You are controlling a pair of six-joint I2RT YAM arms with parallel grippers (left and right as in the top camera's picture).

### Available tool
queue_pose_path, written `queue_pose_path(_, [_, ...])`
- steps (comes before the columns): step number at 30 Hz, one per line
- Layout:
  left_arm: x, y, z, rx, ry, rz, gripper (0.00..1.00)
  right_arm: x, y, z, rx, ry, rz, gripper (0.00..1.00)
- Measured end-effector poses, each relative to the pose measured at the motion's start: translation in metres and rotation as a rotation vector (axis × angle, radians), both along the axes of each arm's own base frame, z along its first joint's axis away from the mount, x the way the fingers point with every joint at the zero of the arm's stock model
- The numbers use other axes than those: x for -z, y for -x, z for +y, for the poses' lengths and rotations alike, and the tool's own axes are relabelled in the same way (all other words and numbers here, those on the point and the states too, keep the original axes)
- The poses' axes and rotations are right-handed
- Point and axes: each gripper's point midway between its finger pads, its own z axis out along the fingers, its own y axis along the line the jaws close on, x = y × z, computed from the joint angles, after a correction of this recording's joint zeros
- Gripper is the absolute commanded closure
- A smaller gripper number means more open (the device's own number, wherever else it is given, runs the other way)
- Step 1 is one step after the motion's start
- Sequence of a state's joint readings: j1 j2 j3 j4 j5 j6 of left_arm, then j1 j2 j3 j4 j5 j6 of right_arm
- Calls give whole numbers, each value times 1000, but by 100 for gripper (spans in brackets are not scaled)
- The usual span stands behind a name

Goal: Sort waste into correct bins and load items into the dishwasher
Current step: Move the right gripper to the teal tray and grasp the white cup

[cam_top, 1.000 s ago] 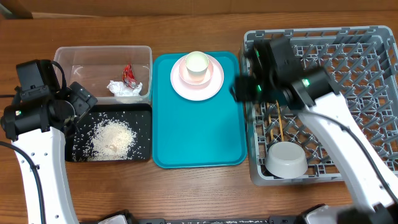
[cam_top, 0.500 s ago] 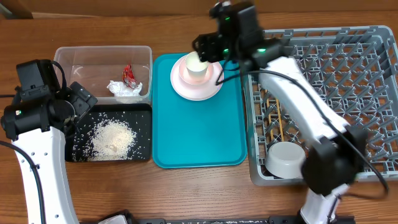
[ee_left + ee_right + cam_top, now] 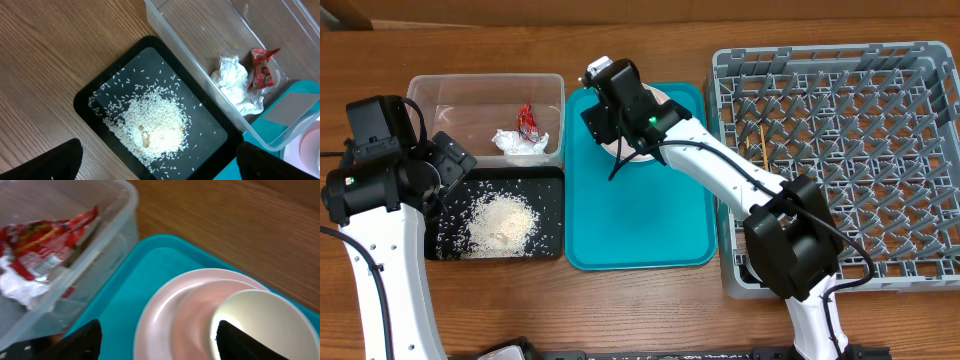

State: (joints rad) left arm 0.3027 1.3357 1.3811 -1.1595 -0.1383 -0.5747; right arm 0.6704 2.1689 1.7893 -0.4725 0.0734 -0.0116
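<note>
The white cup stands outside the open fingers' gap. Next, my right gripper shifts toward the rack and down, straddling its rim facing the tub (image 3: 485,90).
My right gripper (image 3: 612,112) (image 3: 160,345) hovers open over the left half of the pale pink plate (image 3: 165,315); its right finger (image 3: 245,342) hangs by the white cup (image 3: 265,320) standing on that plate. Nothing is gripped. The clear tub (image 3: 485,90) holds the red wrapper (image 3: 527,120) (image 3: 45,235) and the white tissue (image 3: 517,142) (image 3: 235,80). My left gripper (image 3: 445,165) (image 3: 157,170) stays open above the black tray (image 3: 550,180) with its rice pile (image 3: 500,222) (image 3: 150,122). Chopsticks (image 3: 757,140) lie in the grey dish rack (image 3: 850,150).
The plate and cup rest on the teal serving tray (image 3: 635,220), which lies between the bins and the rack. My right arm crosses the rack's front left corner and covers what lies there. Bare wood surrounds everything.
My right arm has swung left from the dish rack to the plate and cup on the teal tray, and its jaws have widened. The left arm has not moved.
</note>
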Motion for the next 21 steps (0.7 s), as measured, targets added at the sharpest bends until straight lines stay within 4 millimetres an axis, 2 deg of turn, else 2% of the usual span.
queue_pose_path(6, [0,0,0,0,0,0,0,0,-17,-25,59,32,-20,32])
queue_pose_path(9, [0,0,0,0,0,0,0,2,-20,-33,72,45,-13,38])
queue_pose_path(12, [0,0,0,0,0,0,0,7,-19,-37,73,60,3,48])
queue_pose_path(21, [0,0,0,0,0,0,0,23,-6,-45,71,112,72,56])
